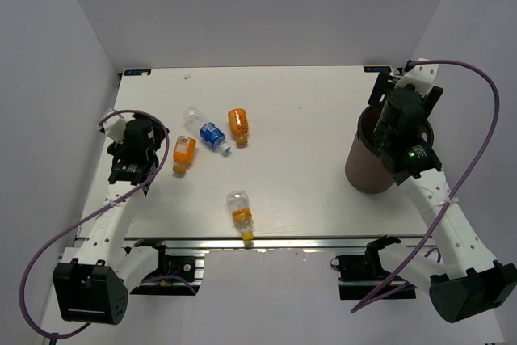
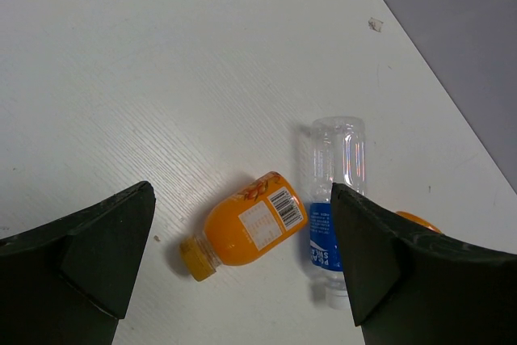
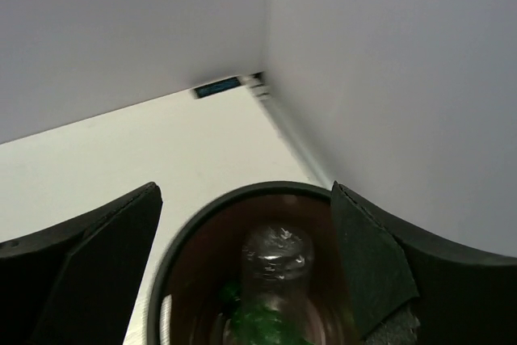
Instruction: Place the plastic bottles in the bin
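My right gripper swings back from the bin (image 1: pixel 367 169), down onto the yellow-capped bottle's orange band (image 1: pixel 241 215) next, as that lies below, to its left in the top view.
Four bottles lie on the white table. An orange-filled bottle (image 1: pixel 184 153) lies just right of my left gripper (image 1: pixel 155 164); in the left wrist view it (image 2: pixel 246 228) sits below and between the open jaws (image 2: pixel 242 272). A clear blue-label bottle (image 1: pixel 208 132) (image 2: pixel 334 199) lies beside it. A second orange bottle (image 1: pixel 237 124) is further right, with only a sliver showing in the left wrist view (image 2: pixel 420 221). A clear yellow-capped bottle (image 1: pixel 240 214) lies near the front edge. My right gripper (image 1: pixel 389 136) (image 3: pixel 242 228) is open and empty over the dark brown bin (image 1: pixel 367 169) (image 3: pixel 242 194). A clear bottle with green on it (image 3: pixel 275 268) is inside the bin.
White walls enclose the table on the left, back and right. The bin stands near the right wall and the table's right edge. A metal rail (image 1: pixel 266 241) runs along the front edge by the arm bases.
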`<state>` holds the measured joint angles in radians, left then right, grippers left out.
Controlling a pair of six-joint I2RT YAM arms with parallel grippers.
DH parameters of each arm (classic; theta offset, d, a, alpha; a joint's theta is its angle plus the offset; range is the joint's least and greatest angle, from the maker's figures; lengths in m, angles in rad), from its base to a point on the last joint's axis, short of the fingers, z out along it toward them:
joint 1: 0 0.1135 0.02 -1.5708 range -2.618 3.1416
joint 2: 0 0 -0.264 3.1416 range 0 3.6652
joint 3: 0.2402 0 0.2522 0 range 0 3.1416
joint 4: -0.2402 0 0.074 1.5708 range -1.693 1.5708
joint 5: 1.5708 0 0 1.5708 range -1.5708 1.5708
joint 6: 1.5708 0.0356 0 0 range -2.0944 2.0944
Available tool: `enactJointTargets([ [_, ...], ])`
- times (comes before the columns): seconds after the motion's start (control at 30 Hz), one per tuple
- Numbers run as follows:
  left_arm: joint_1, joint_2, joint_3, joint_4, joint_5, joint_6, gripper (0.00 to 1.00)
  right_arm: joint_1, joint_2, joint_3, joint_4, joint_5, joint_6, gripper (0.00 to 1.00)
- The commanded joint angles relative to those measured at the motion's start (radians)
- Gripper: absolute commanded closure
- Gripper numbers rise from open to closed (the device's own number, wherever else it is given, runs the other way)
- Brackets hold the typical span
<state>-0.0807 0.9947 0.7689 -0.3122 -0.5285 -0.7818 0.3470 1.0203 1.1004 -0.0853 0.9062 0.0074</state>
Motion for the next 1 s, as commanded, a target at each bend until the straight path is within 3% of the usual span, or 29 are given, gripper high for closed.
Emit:
enactJointTargets([
  [0.0, 0.001, 0.004, 0.036, -0.013, 0.001, 0.009, 0.02, 0.0, -0.019, 0.062, -0.046, -0.353, 0.049, 0.11],
  [0.07, 0.001, 0.007, 0.036, -0.01, 0.002, 0.01, 0.02, 0.007, 0.0, 0.096, -0.079, -0.582, 0.088, 0.11],
  [0.17, 0.001, 0.013, 0.04, -0.01, 0.008, 0.012, 0.02, 0.073, 0.041, 0.118, -0.113, -0.746, 0.111, 0.11],
  [0.6, 0.001, 0.047, 0.043, -0.01, 0.028, 0.01, 0.02, 0.599, 0.337, -0.039, -0.004, -0.711, 0.233, 0.11],
  [0.77, 0.001, 0.061, 0.058, -0.028, 0.024, 0.007, 0.02, 0.71, 0.394, -0.126, 0.057, -0.802, 0.279, 0.11],
  [0.97, 0.002, 0.044, 0.047, -0.024, 0.041, 0.0, 0.02, 0.791, 0.503, -0.16, 0.111, -0.791, 0.385, 0.11],
])
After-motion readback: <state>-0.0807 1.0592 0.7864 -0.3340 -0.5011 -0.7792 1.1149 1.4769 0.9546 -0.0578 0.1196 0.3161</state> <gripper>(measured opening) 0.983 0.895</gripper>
